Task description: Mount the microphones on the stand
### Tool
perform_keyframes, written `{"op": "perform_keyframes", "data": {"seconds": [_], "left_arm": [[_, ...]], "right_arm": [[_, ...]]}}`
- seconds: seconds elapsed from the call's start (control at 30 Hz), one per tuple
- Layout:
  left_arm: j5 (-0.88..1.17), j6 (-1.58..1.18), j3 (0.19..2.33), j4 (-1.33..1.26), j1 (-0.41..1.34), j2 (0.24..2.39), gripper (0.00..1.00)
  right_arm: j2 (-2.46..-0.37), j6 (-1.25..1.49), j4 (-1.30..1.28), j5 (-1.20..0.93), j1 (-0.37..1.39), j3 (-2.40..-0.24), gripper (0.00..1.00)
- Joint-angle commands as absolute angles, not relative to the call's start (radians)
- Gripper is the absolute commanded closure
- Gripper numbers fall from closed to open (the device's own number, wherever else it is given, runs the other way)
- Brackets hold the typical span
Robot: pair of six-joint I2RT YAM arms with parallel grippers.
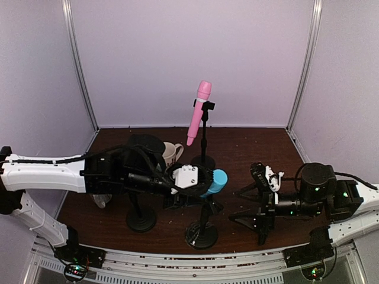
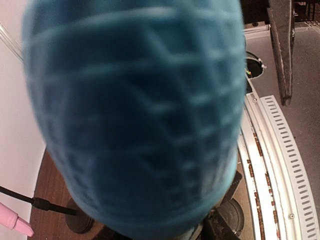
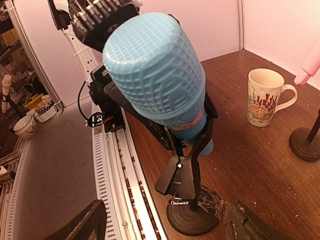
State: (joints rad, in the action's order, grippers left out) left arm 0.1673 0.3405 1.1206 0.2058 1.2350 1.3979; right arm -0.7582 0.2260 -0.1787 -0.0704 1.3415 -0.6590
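The rear stand is outward of my left gripper, and the stand of the light blue microphone [image 3: 155,70] is close to the bar. I need to move the microphone outward toward the rear stand and let go.
The light blue microphone [image 3: 155,70] sits tilted in the black clip [image 3: 192,160] of the front stand [image 1: 201,234]. My left gripper [image 1: 192,188] reaches in from the left to the microphone's handle. The microphone's head [image 2: 135,115] fills the left wrist view and hides the fingers, so how the jaws stand does not show. My right gripper [image 1: 235,205] hangs open just right of that stand, nothing between its fingers [image 3: 80,225]. The pink microphone [image 1: 199,112] is clipped upright in the rear stand [image 1: 204,160]. No black microphone can be made out.
A white mug [image 3: 265,97] with a red coral print stands at the back, left of the rear stand. A third stand's round base [image 1: 141,220] sits at the front left under my left arm. The slotted metal rail [image 3: 115,170] runs along the table's near edge.
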Motion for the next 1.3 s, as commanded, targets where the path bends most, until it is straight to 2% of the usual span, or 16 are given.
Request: {"op": "perform_keyframes", "data": {"seconds": [0.0,0.5,0.87,0.9,1.03,1.17,1.27], "left_arm": [[0.109,0.350,1.099,0.136,1.229,1.401,0.69],[-0.042,0.340,1.104,-0.157,1.081,1.470,0.74],[-0.068,0.347,1.146,-0.279,0.993,1.585,0.73],[-0.069,0.346,1.147,-0.275,0.993,1.589,0.71],[-0.094,0.322,1.138,-0.272,0.992,1.588,0.50],[-0.107,0.299,1.123,-0.258,0.992,1.558,0.35],[-0.095,0.288,1.116,-0.216,0.992,1.520,0.12]], "right_arm": [[-0.730,0.213,-0.196,-0.019,1.346,-0.660,0.18],[-0.674,0.212,-0.199,0.077,1.344,-0.618,0.18],[-0.698,0.211,-0.223,0.187,1.337,-0.616,0.18],[-0.699,0.213,-0.222,0.187,1.335,-0.613,0.18],[-0.715,0.231,-0.237,0.217,1.327,-0.613,0.17],[-0.737,0.263,-0.257,0.257,1.314,-0.622,0.16],[-0.750,0.274,-0.257,0.259,1.309,-0.624,0.16]]}}
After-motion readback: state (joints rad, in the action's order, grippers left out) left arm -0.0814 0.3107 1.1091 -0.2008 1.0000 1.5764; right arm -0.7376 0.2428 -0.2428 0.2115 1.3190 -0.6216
